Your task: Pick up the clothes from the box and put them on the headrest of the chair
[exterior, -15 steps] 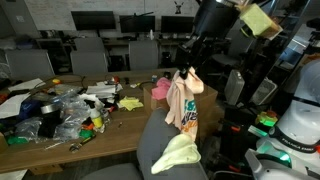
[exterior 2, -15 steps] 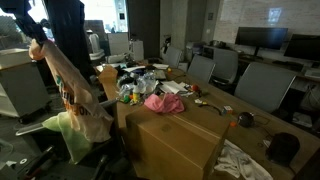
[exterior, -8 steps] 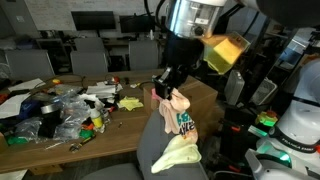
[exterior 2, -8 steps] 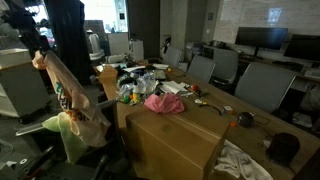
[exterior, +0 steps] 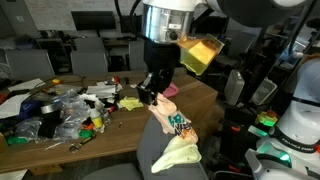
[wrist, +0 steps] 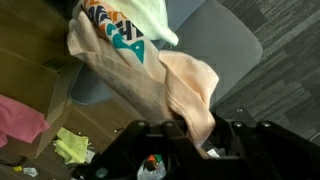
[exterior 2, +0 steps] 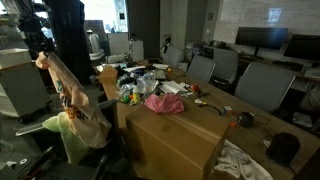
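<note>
My gripper holds the peach cloth, and its lower end already hangs over the chair, so next I should move away from the box, over the grey chair back's bare side (exterior: 150, 135) (wrist: 230, 50), and let go of the cloth.
My gripper (exterior: 150, 92) is shut on a peach cloth with a coloured print (exterior: 176, 122), which drapes down over the back of the grey chair (exterior: 152, 145). In an exterior view the gripper (exterior 2: 42, 57) holds the cloth (exterior 2: 78, 100) beside the cardboard box (exterior 2: 170, 140). In the wrist view the cloth (wrist: 185, 85) runs up between my fingers (wrist: 187, 130). A yellow-green cloth (exterior: 178, 154) lies on the chair below. A pink cloth (exterior 2: 163, 102) lies on the box top.
The long table (exterior: 60, 135) holds a clutter of bags, bottles and a small yellow rag (exterior: 131, 103). Office chairs (exterior 2: 262, 85) stand around the table. A white machine with green lights (exterior: 290, 130) stands close to the chair.
My gripper has moved left and down with the peach cloth, which now lies lower and more spread over the chair's back.
</note>
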You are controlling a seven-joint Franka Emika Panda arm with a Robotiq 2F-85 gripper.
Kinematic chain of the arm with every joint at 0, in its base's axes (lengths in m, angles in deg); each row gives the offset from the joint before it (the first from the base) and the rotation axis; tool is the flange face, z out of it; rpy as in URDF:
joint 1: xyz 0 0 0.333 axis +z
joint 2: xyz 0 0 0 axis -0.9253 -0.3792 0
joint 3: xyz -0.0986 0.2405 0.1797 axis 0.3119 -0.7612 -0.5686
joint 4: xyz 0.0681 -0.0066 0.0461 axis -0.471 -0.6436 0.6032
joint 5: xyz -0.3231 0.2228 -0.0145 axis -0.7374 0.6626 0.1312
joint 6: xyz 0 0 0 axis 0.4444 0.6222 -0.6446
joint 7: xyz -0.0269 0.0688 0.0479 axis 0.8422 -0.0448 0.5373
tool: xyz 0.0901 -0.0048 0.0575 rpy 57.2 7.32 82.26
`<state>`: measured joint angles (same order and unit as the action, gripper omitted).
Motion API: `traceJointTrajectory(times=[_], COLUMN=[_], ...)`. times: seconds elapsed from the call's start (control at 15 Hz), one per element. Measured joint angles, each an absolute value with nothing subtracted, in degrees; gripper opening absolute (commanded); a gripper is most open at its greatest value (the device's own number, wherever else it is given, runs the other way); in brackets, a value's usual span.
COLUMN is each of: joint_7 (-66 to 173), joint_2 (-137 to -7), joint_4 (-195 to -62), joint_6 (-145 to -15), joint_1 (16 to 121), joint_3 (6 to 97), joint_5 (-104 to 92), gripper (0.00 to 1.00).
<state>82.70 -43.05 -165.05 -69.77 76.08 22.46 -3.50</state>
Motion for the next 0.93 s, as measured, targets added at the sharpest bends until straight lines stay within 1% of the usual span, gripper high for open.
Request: traceJointTrajectory(times=[0.27,0.53,0.93], joint_7=[78.9,73.2,65.2], joint_2=[-44.4,-45.3,-46.7], joint_4=[-164.9,-165.2,-165.6], joint_6=[-73.6,-76.9,-77.5], joint_1=[78.1,79.8,81.2], joint_3=[24.9,27.1,29.4], joint_5=[-0.9,7.3,19.2], gripper=[0.03,0.03,0.03])
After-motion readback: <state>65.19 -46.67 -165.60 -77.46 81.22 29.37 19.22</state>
